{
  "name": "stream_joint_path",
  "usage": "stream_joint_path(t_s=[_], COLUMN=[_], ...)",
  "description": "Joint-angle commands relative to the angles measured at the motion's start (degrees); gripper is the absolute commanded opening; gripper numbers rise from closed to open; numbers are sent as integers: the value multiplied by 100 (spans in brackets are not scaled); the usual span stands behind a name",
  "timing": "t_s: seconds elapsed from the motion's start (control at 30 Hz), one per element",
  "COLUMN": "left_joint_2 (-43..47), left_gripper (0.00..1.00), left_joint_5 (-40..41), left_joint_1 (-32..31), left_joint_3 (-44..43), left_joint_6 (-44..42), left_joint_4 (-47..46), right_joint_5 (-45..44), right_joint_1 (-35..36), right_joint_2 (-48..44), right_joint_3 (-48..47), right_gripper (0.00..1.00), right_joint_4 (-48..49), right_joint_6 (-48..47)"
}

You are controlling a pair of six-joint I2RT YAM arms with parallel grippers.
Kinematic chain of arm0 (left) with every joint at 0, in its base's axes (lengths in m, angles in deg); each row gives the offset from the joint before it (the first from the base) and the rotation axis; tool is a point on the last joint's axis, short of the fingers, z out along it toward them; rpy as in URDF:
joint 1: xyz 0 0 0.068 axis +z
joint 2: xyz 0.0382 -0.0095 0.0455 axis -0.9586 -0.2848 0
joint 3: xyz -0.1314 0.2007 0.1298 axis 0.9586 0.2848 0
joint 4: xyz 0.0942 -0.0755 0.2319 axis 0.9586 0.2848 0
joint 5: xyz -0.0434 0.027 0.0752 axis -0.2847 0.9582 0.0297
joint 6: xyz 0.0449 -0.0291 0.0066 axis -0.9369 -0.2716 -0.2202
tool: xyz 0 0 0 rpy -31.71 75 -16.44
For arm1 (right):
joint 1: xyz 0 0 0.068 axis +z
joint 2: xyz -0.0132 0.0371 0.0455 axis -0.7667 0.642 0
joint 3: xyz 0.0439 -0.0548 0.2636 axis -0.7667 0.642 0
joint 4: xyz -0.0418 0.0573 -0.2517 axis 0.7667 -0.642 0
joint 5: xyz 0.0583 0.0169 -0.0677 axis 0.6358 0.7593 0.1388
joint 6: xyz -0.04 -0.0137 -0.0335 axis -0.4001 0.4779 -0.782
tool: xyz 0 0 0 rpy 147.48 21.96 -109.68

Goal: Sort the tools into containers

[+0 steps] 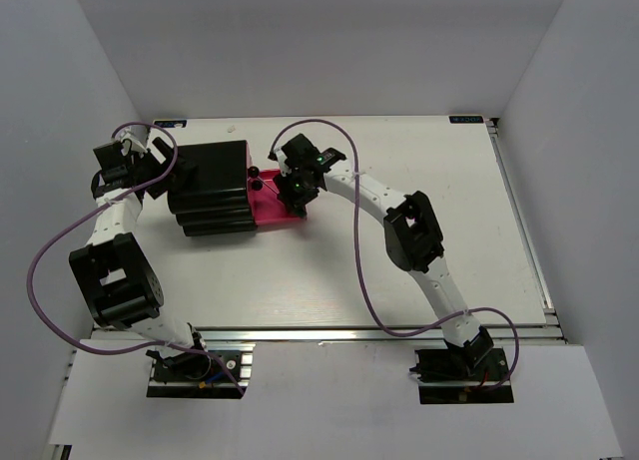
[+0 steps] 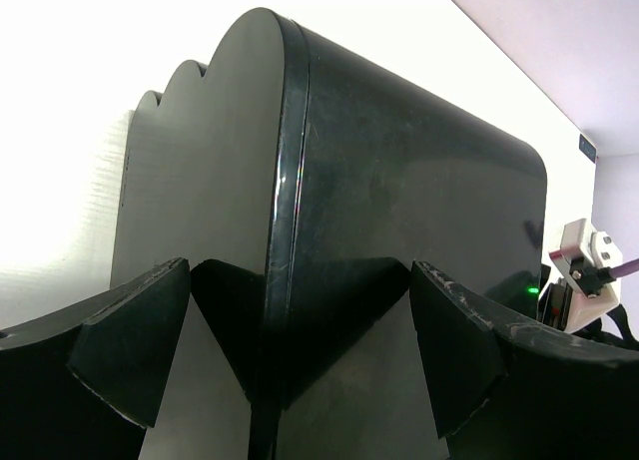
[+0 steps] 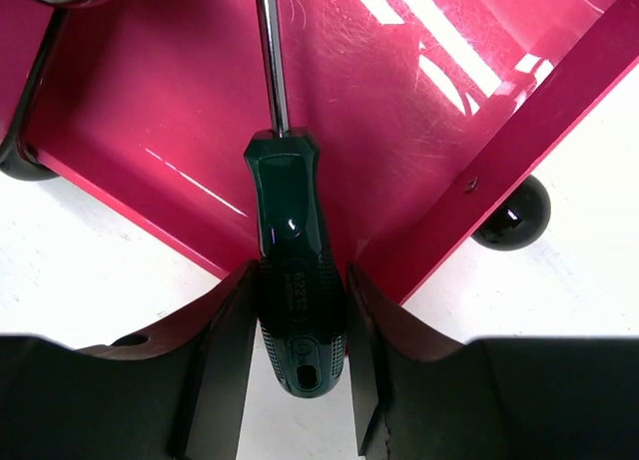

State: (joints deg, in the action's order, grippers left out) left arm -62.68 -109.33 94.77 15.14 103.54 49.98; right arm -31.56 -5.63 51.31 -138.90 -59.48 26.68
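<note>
The robot's right gripper will move slightly away from the cabinet, and then it will release the screwdriver so that it comes to lie inside the drawer.
A big green-handled screwdriver is clamped by its handle in my right gripper, and its steel shaft reaches out over the floor of an open magenta-pink drawer. From above, that right gripper hovers at the outer end of the pulled-out drawer, which sticks out of the black cabinet. My left gripper stands open at the cabinet's rear, with its fingers on either side of a back corner edge of the cabinet. Other tools are out of view.
Round black knobs sit on the cabinet's front. One knob shows beside the open drawer's front wall. The left arm bends along the table's left side. White walls enclose the table.
</note>
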Motion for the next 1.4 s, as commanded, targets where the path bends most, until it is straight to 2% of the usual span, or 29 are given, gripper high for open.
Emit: stream_joint_path(t_s=[0.0, 0.2, 0.57, 0.8, 1.13, 1.37], left_joint_2=[-208, -173, -173, -164, -129, -146], left_gripper=[97, 96, 97, 97, 97, 97], left_joint_5=[226, 208, 208, 182, 173, 155], left_joint_1=[-163, -155, -155, -163, -163, -155], left_joint_3=[394, 473, 455, 455, 464, 368], left_joint_6=[-380, -354, -345, -318, -336, -327], left_joint_4=[1389, 1327, 1327, 1310, 1336, 1380], right_joint_5=[66, 75, 31, -39, -4, 22], right_joint_1=[49, 57, 49, 49, 49, 110], right_joint_2=[-347, -488, -602, -760, -875, -656], right_joint_3=[191, 419, 543, 657, 754, 368], right_gripper=[28, 39, 34, 27, 30, 30], right_joint_4=[181, 216, 199, 155, 190, 225], right_joint_6=[-363, -523, -426, -365, -312, -312])
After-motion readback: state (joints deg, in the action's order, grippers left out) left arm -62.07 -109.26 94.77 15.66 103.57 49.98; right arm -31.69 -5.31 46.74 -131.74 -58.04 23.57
